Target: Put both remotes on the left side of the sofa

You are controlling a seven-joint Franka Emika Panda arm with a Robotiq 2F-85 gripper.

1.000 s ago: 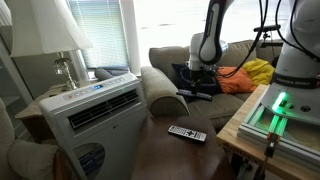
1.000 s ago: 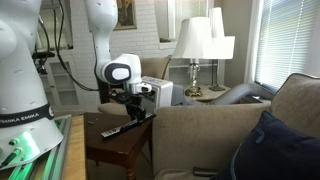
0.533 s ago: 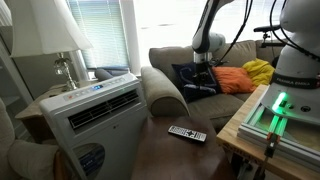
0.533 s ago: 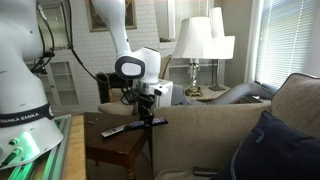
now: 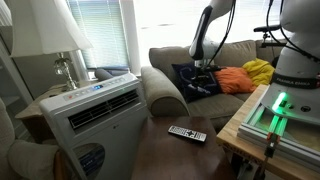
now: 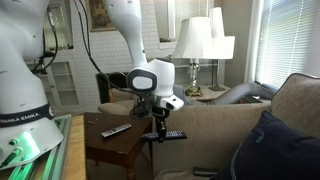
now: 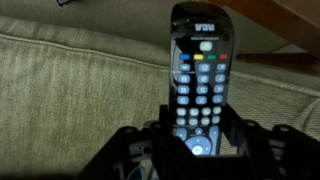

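Observation:
My gripper, with the remote still hanging above the sofa seat (image 5: 200, 106) beside the padded arm, lowers the remote down there next and releases it.
My gripper (image 7: 198, 128) is shut on one dark remote (image 7: 200, 65) with rows of light buttons, gripping its lower end. It hangs over the olive-grey sofa (image 7: 70, 70). In an exterior view the gripper (image 6: 158, 122) holds this remote (image 6: 168, 135) level, just over the sofa's edge (image 6: 205, 125). In an exterior view the gripper (image 5: 203, 72) is above the seat near the padded arm (image 5: 163, 92). The other remote (image 5: 186, 133) lies on the wooden side table (image 5: 165, 152); it also shows in an exterior view (image 6: 116, 130).
A white air-conditioner unit (image 5: 95, 108) and a lamp (image 5: 55, 40) stand beside the sofa arm. A dark blue cushion (image 5: 186, 76) and orange and yellow cloths (image 5: 246, 74) lie on the seat. A robot base with a green light (image 5: 280, 103) is close by.
The arm has carried the held remote away from above the side table to over the sofa. The other remote has stayed on the table.

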